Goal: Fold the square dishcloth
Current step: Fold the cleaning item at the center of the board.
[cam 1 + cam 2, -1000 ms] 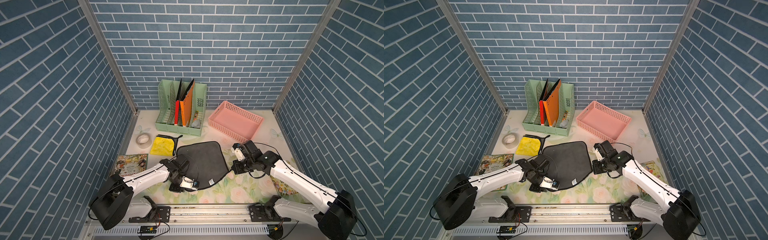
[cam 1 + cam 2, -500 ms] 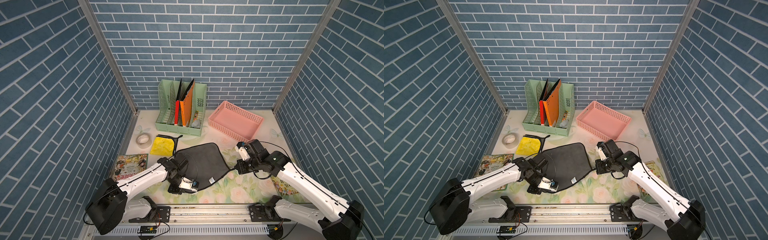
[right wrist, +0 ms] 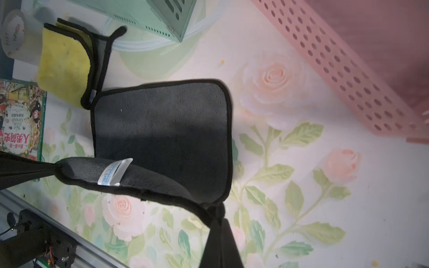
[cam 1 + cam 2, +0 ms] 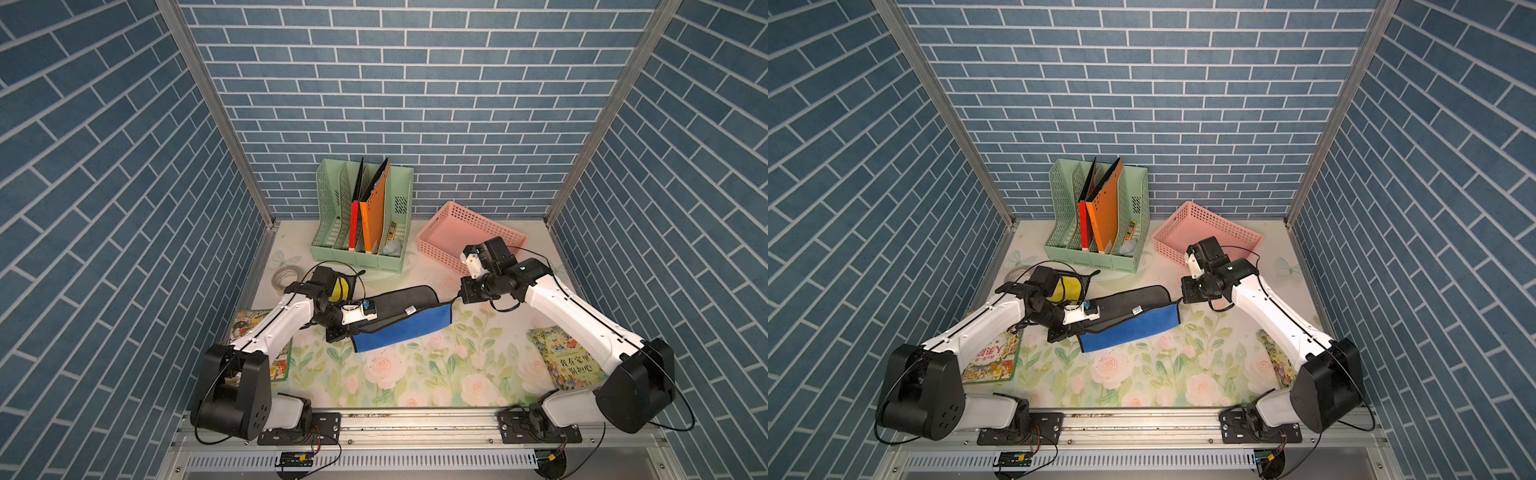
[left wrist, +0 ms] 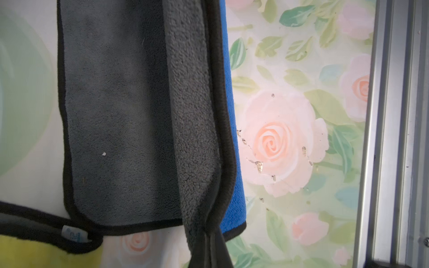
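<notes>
The dishcloth's grey far half lies uncovered, so my left gripper will move outward and down over the dishcloth's far corner (image 5: 86, 221) beside the yellow cloth to let go of the hem.
The square dishcloth (image 4: 401, 302) is dark grey on top, blue underneath, with black edging. Its far half lies on the flowered table (image 4: 415, 374). Its near edge is lifted, so the blue underside (image 4: 1133, 326) faces the front in both top views. My left gripper (image 4: 351, 331) is shut on the cloth's near left corner. My right gripper (image 4: 456, 297) is shut on the near right corner. In the left wrist view the fingers (image 5: 209, 234) pinch bunched grey pile and black hem. The right wrist view shows the gripper (image 3: 217, 215) clamped on the hem, with the cloth (image 3: 162, 125) spread beyond it.
A green file rack (image 4: 361, 216) and a pink basket (image 4: 469, 232) stand at the back. A yellow cloth (image 4: 340, 286) and a tape roll (image 4: 286, 276) lie behind my left arm. Picture books lie at the left (image 4: 266, 332) and right (image 4: 569, 361). A metal rail (image 4: 415, 419) runs along the front.
The left gripper closed on the near left corner. Both arms rose and moved toward the back, lifting the near edge off the table so the blue underside shows.
</notes>
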{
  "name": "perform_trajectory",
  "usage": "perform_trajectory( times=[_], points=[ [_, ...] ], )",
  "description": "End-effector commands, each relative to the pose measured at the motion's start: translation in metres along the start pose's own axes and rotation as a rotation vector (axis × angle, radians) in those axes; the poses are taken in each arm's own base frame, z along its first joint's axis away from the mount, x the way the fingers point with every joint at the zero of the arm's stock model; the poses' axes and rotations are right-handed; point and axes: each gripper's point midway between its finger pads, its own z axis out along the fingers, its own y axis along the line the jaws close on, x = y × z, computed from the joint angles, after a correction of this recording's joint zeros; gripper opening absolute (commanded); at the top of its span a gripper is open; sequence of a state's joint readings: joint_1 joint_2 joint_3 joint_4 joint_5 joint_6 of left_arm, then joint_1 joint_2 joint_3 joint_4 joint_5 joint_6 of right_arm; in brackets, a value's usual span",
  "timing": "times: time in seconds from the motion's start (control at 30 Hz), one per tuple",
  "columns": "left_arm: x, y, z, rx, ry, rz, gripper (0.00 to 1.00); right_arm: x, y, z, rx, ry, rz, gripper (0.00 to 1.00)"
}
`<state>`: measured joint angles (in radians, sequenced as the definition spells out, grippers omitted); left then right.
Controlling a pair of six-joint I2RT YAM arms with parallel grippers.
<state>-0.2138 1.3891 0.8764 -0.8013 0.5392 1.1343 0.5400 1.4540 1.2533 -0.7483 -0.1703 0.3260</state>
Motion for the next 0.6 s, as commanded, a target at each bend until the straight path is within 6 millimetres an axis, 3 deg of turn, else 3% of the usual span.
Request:
perform_trajectory(
  times=[0.0,0.37,0.47,0.57],
  points=[
    [0.011,0.013,0.003,-0.045,0.033,-0.015,0.00,-0.027,-0.002,0.017,0.002,-0.040,-0.058,0.00],
    [0.017,0.061,0.004,-0.248,0.033,-0.099,0.01,-0.073,-0.019,0.072,0.051,-0.033,-0.084,0.00],
    [0.025,0.073,0.009,-0.298,0.054,-0.129,0.06,-0.083,-0.023,0.087,0.057,-0.030,-0.083,0.00],
    [0.038,0.089,0.009,-0.399,0.108,-0.141,0.04,-0.091,-0.028,0.103,0.062,-0.023,-0.080,0.00]
  ],
)
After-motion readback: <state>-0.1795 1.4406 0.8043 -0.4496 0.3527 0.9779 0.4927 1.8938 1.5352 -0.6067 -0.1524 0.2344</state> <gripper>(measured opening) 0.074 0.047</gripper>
